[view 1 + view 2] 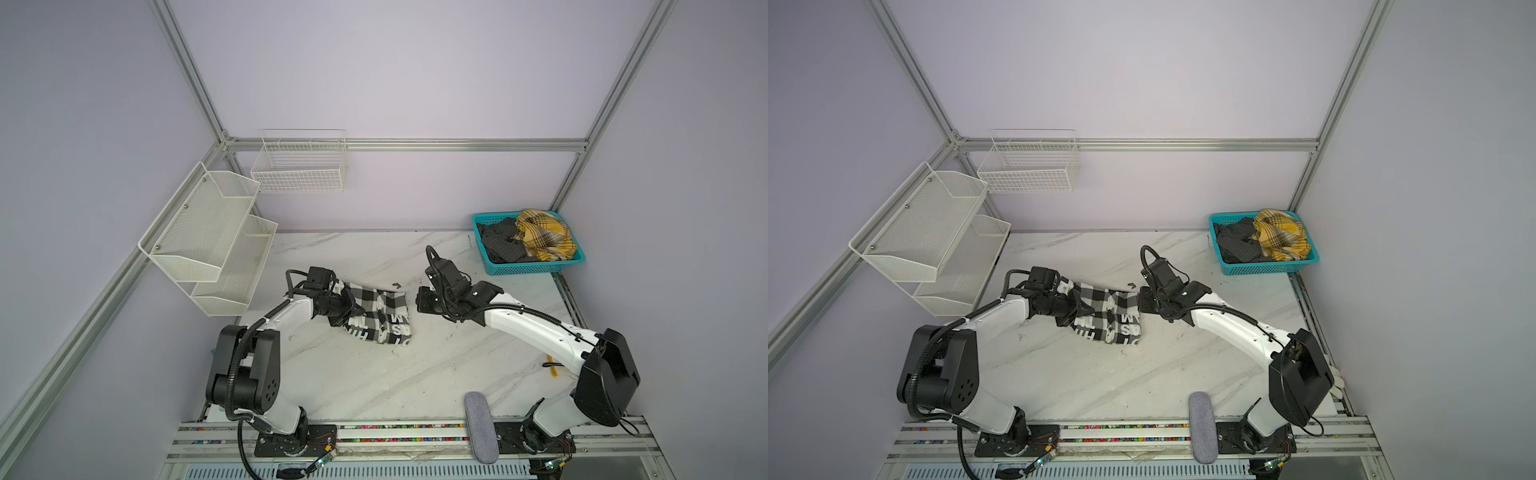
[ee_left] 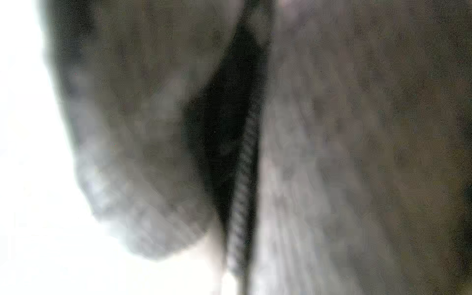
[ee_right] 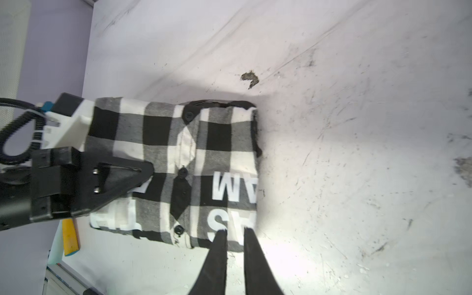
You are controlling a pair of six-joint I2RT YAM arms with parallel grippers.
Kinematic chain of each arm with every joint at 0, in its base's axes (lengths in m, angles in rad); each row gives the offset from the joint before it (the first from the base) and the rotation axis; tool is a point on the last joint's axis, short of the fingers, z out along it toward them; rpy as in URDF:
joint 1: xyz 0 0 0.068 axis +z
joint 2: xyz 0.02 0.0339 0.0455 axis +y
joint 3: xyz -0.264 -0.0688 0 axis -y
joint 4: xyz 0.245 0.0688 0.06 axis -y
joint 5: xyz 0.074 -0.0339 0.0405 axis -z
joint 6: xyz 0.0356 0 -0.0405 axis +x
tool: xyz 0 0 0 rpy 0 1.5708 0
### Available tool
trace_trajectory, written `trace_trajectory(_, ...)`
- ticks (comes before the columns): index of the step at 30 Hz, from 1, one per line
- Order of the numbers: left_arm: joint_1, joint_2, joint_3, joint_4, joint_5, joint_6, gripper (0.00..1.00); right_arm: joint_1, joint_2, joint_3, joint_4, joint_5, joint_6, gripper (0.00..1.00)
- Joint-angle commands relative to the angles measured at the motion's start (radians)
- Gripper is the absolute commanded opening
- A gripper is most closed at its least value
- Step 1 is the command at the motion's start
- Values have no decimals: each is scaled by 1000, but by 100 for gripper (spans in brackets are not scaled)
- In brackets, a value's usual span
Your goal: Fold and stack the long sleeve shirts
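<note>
The shirt's loose edge (image 1: 408, 315) lies across the upward lettering from my left gripper, so I need to lift the held end over toward it and release it lettering-down.
A black-and-white checked shirt (image 1: 382, 311) (image 1: 1108, 311) (image 3: 178, 166), folded into a compact rectangle, is held up by its left edge over the marble table, buttons and white block lettering facing up. My left gripper (image 1: 348, 311) (image 1: 1080, 309) (image 3: 151, 174) is shut on its left edge. The left wrist view shows only blurred cloth (image 2: 319, 153) pressed close to the lens. My right gripper (image 1: 419, 301) (image 1: 1140, 301) (image 3: 235, 229) hovers at the shirt's right edge, its fingers a narrow gap apart with nothing between them. A yellow plaid shirt (image 1: 540, 235) and a dark grey shirt (image 1: 500, 245) lie crumpled in the basket.
The teal basket (image 1: 536, 270) (image 1: 1266, 270) stands at the back right corner. White mesh shelves (image 1: 208, 241) and a wire basket (image 1: 299, 166) hang on the left and back walls. A grey pad (image 1: 480, 428) rests on the front rail. A brown fleck (image 3: 250, 78) lies behind the shirt.
</note>
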Motion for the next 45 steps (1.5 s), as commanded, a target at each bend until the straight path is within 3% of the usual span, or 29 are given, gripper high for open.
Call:
trace_trajectory(1,9,-64,269,-286,-263,201,0,-39,-67,-36,-40,27,12,17)
trace_trajectory(8,5,-60,537,-602,-950,371,0,-80,-135,-83,-18,17,-12,17)
trace_trajectory(11,-44,-26,564,-659,-1218,401,0,-87,-171,-110,-5,15,-22,17)
trace_trajectory(13,-95,15,562,-683,-1339,399,0,-96,-189,-128,3,12,-28,17)
trace_trajectory(16,-181,143,583,-787,-1461,280,0,-130,-223,-166,13,-6,-30,17)
trace_trajectory(18,-240,263,634,-917,-1519,111,0,-158,-254,-201,25,-29,-32,17)
trace_trajectory(21,-324,417,709,-1065,-1492,-74,0,-198,-296,-246,33,-67,-40,17)
trace_trajectory(27,-528,565,839,-1002,-1248,-165,0,-263,-396,-305,12,-107,-46,17)
trace_trajectory(28,-552,583,869,-982,-1201,-168,11,-273,-411,-310,4,-113,-46,17)
trace_trajectory(30,-613,622,945,-931,-1099,-182,55,-295,-442,-310,-24,-120,-53,20)
trace_trajectory(31,-636,633,977,-906,-1058,-186,69,-304,-451,-305,-42,-119,-58,23)
trace_trajectory(34,-702,648,1075,-821,-945,-178,88,-316,-482,-273,-104,-91,-66,33)
trace_trajectory(35,-714,651,1103,-807,-907,-176,99,-318,-494,-260,-125,-84,-65,36)
trace_trajectory(37,-712,637,1132,-794,-840,-177,100,-319,-501,-236,-158,-77,-60,43)
trace_trajectory(40,-689,536,1079,-784,-844,-174,99,-319,-495,-210,-182,-86,-54,44)
trace_trajectory(43,-585,346,887,-745,-827,-168,92,-309,-449,-193,-165,-157,-94,43)
trace_trajectory(45,-457,187,683,-663,-778,-135,86,-227,-399,-190,-108,-179,-75,44)
